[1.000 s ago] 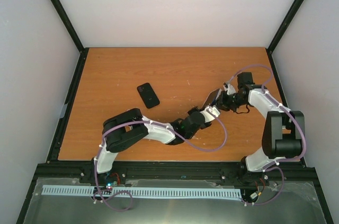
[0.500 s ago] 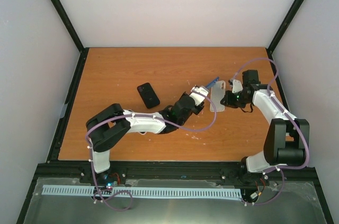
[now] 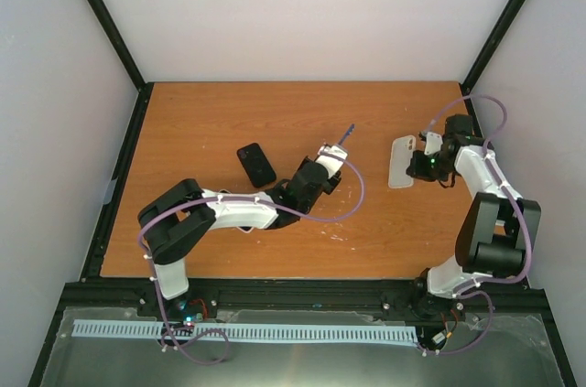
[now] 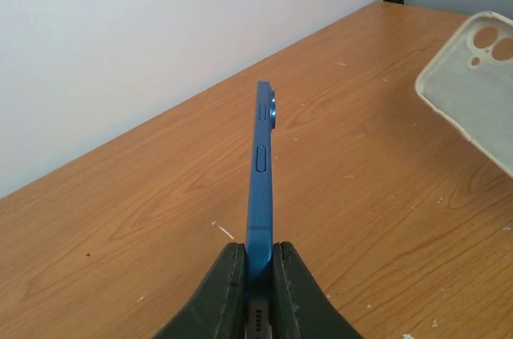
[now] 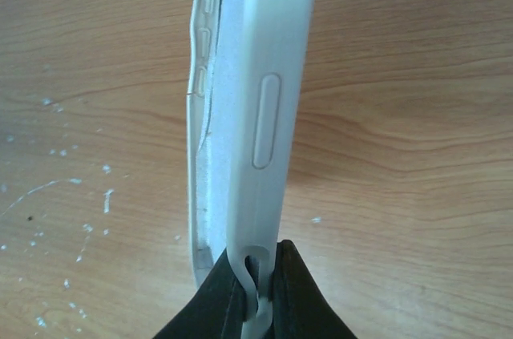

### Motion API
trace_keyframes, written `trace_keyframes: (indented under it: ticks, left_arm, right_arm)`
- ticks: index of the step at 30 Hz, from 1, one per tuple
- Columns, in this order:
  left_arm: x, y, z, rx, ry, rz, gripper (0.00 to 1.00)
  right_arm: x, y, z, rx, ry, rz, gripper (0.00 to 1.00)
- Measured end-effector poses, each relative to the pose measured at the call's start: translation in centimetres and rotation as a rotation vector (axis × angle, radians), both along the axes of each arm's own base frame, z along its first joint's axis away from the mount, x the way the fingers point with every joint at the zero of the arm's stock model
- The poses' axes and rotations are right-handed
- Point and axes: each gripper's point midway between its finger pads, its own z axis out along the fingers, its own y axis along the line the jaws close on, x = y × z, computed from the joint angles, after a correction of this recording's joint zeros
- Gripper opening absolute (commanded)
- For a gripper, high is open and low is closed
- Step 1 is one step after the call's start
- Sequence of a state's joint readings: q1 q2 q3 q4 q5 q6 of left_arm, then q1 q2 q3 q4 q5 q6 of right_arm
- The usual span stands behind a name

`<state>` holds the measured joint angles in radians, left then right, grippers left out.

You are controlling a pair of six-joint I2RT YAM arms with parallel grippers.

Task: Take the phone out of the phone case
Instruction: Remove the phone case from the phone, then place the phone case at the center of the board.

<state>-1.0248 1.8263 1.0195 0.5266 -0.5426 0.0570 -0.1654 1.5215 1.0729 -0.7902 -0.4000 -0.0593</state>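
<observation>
My right gripper goes to the right in the top view and down onto the bare tabletop next, releasing the white phone case [image 3: 400, 161], as it hangs empty.
The blue phone [image 4: 260, 179] stands edge-on between the black fingers of my left gripper [image 4: 257, 263], which is shut on its lower end. From above, the phone [image 3: 345, 137] sticks out past my left gripper [image 3: 335, 151] near the table's middle. The white phone case [image 5: 248, 106] is pinched at its bottom edge by my right gripper [image 5: 256, 275], which is shut on it. In the top view the empty case [image 3: 400, 161] hangs at the right, held by my right gripper [image 3: 417, 162], well apart from the phone. The case [image 4: 473, 86] also shows at the right of the left wrist view.
A second, black phone [image 3: 256, 165] lies flat on the wooden table [image 3: 229, 122] behind the left arm. Black frame posts and white walls close in the table on three sides.
The two arms have pulled apart: my left gripper carried the blue phone leftward, my right gripper carried the white case rightward. The phone has come free of the case.
</observation>
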Motion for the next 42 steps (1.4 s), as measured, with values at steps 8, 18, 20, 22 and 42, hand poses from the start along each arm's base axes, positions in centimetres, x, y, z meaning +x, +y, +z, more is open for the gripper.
trace_keyframes:
  ticks: [8, 18, 20, 22, 42]
  left_arm:
    - [-0.2, 1.0, 1.9, -0.035, -0.005, 0.006, 0.00]
    - [-0.3, 1.0, 1.6, -0.023, 0.003, 0.005, 0.00]
    - [-0.3, 1.1, 1.5, -0.018, 0.006, 0.005, 0.00]
    - [-0.3, 1.1, 1.4, -0.015, 0.008, 0.005, 0.00]
    - [-0.6, -0.6, -3.7, -0.035, 0.105, 0.005, 0.00]
  right_arm:
    - [3.2, -2.9, -1.9, 0.006, 0.036, 0.024, 0.03]
    - [6.6, -9.3, -4.6, 0.048, 0.065, 0.077, 0.09]
    - [6.6, -9.9, -5.4, 0.060, 0.083, 0.085, 0.23]
    - [6.5, -10.1, -5.8, 0.059, 0.095, 0.088, 0.31]
    - [6.3, -2.5, 3.7, 0.166, -0.011, 0.060, 0.60]
